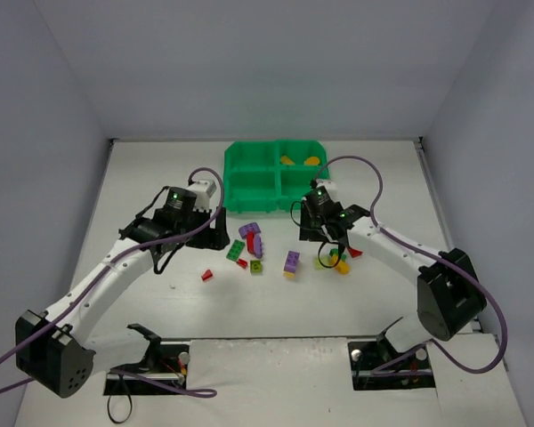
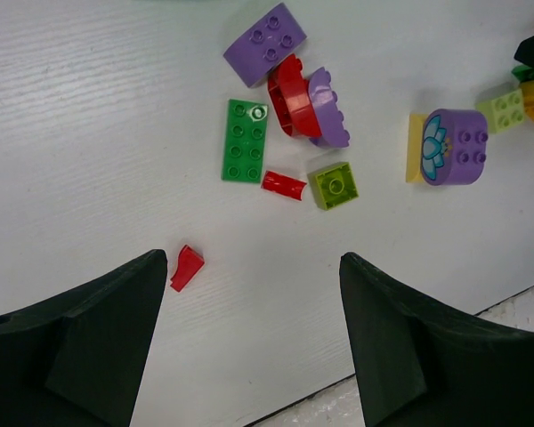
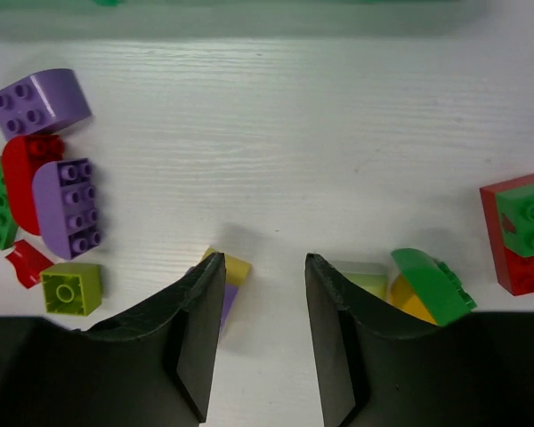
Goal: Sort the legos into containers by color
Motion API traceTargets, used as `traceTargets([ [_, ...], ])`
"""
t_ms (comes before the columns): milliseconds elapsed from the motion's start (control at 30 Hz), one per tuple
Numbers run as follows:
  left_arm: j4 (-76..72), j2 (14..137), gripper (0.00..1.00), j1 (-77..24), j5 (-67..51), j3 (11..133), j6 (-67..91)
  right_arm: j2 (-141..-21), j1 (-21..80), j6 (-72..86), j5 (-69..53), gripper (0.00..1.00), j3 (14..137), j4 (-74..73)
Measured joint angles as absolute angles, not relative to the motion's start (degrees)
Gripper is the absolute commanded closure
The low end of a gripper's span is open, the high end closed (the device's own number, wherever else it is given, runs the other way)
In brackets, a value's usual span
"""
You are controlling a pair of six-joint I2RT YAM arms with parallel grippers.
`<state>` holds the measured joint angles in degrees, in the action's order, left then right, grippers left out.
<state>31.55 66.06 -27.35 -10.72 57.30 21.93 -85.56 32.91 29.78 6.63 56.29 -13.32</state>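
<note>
The small red wedge (image 1: 207, 276) (image 2: 186, 268) is below my left gripper, nearer my base, so the gripper will next move down and back onto it, turning along its slant.
The green tray (image 1: 276, 178) stands at the back, with yellow bricks (image 1: 303, 161) in its back right compartment. Loose legos lie in front of it. My left gripper (image 2: 254, 258) is open and empty above the table; a small red wedge (image 2: 186, 268) lies beside its left finger. Beyond it are a green plate (image 2: 245, 140), a red arch (image 2: 292, 94), purple bricks (image 2: 265, 43) and a lime square (image 2: 333, 185). My right gripper (image 3: 264, 258) is open and empty over bare table, between a yellow-and-purple brick (image 3: 231, 267) and a green curved piece (image 3: 432, 280).
A red block topped with green (image 3: 516, 231) lies to the right of the right gripper. A purple round brick with a flower (image 2: 454, 147) lies mid-table. The table's near edge (image 2: 516, 298) shows in the left wrist view. Purple cables loop around both arms.
</note>
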Motion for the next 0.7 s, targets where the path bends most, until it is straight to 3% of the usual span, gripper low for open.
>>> traceTargets([
  [333, 33.58, 66.19, 0.28, -27.35, -9.19, 55.55, 21.85, -83.77, 35.22, 28.03, 7.81, 0.57, 56.29, -13.13],
  [700, 36.10, 77.54, 0.53, -27.35, -6.13, 51.83, 23.11, -81.03, 32.53, 28.14, 8.78, 0.56, 53.21, -13.63],
])
